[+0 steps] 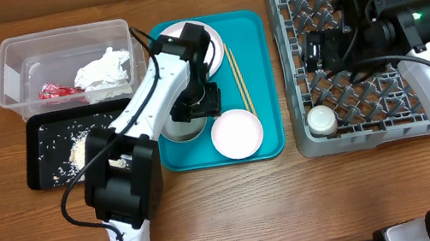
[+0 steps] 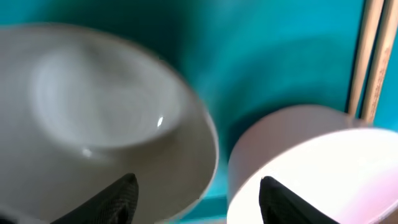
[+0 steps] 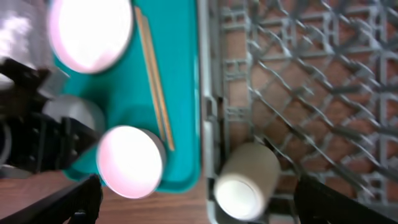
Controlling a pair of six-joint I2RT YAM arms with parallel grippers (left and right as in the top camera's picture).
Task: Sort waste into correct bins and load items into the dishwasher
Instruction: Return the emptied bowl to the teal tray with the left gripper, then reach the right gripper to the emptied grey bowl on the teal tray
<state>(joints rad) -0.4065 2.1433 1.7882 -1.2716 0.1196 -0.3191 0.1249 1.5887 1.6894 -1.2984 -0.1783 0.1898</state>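
My right gripper will next cross the chopsticks to the white bowl below, on the left in the overhead view, and go down onto its rack-side rim [image 1: 205, 124] [image 3: 99, 116].
The clear tub [image 1: 17, 70] holds the crumpled napkin [image 1: 103, 69] and the red wrapper [image 1: 59, 91]. The black tray [image 1: 36, 136] holds rice grains [image 1: 80, 150]. On the teal tray [image 1: 249, 37] lie the plate [image 1: 169, 32], two bowls [image 1: 237, 133] [image 1: 182, 130] and the chopsticks [image 1: 239, 78]. My left gripper [image 1: 197, 104] [image 2: 199, 199] is open, low over both bowls [image 2: 106, 106] [image 2: 317, 174]. The cup [image 1: 322, 121] [image 3: 245, 180] stands upside down in the dish rack [image 1: 305, 145] [image 3: 311, 81]. My right gripper [image 1: 316, 50] [image 3: 198, 186] hangs open and empty above the rack.
The left arm crosses the teal tray and hides much of the plate. The right wrist view also shows the plate [image 3: 90, 31], a bowl [image 3: 129, 162] and the chopsticks [image 3: 155, 87]. Bare wooden table [image 1: 299, 211] lies in front.
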